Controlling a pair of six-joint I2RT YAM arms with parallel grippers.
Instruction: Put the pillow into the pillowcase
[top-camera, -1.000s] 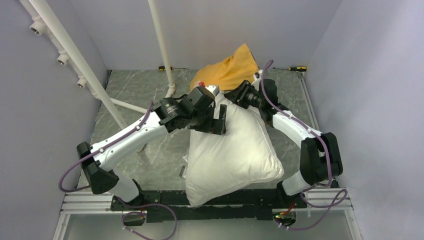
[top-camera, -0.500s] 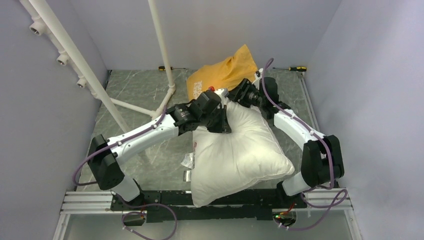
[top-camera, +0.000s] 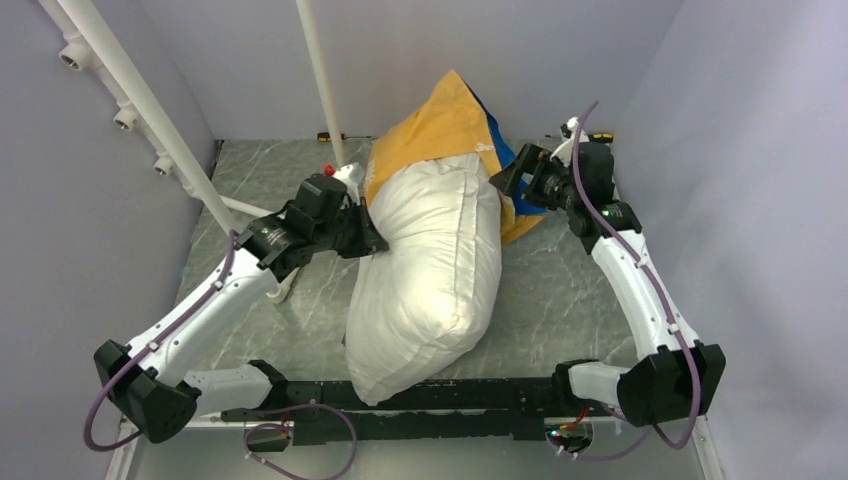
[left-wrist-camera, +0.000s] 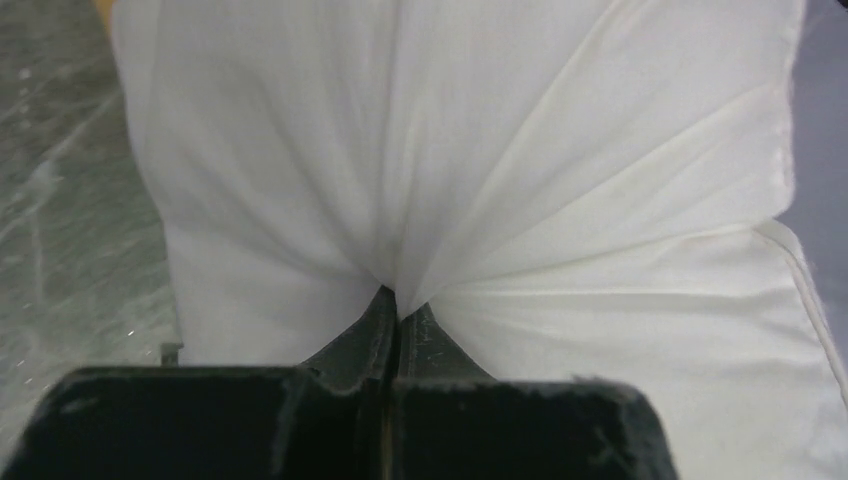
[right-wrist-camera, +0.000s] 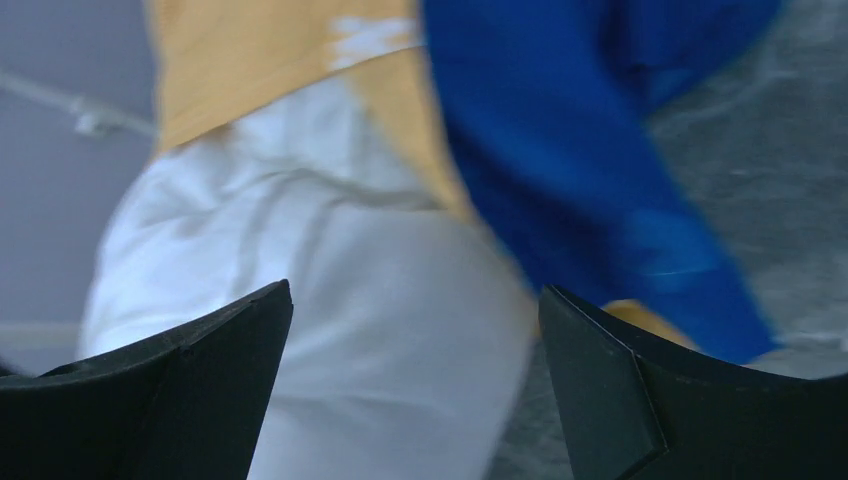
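Note:
The pillowcase's yellow-orange edge is below my right gripper, against the pillow. My right gripper will move down beside the pillow's side and close on the pillowcase's open edge (top-camera: 507, 213) (right-wrist-camera: 488, 228).
The plump white pillow (top-camera: 430, 270) stands tipped on its edge in the middle of the table, its far end pushed into the pillowcase (top-camera: 430, 125), which is yellow-orange with a blue side showing on the right. My left gripper (top-camera: 372, 238) is shut on a pinch of pillow fabric on the pillow's left flank; in the left wrist view the cloth (left-wrist-camera: 480, 150) fans out from the closed fingertips (left-wrist-camera: 398, 305). My right gripper (top-camera: 505, 182) stands open just right of the pillow, beside the blue cloth (right-wrist-camera: 560, 150), with nothing gripped; the pillow (right-wrist-camera: 330, 300) lies ahead of it.
A white pipe frame (top-camera: 180, 150) rises at the back left. Two screwdrivers (top-camera: 600, 137) lie along the back wall. Grey walls close in the marble table (top-camera: 560, 300) on three sides. The near rail (top-camera: 450, 400) runs under the pillow's near end.
The left gripper closed on the pillow and swung it up onto its edge, leftward. The right gripper let go, opened and drew back to the right. The pillowcase now stands up over the pillow's far end.

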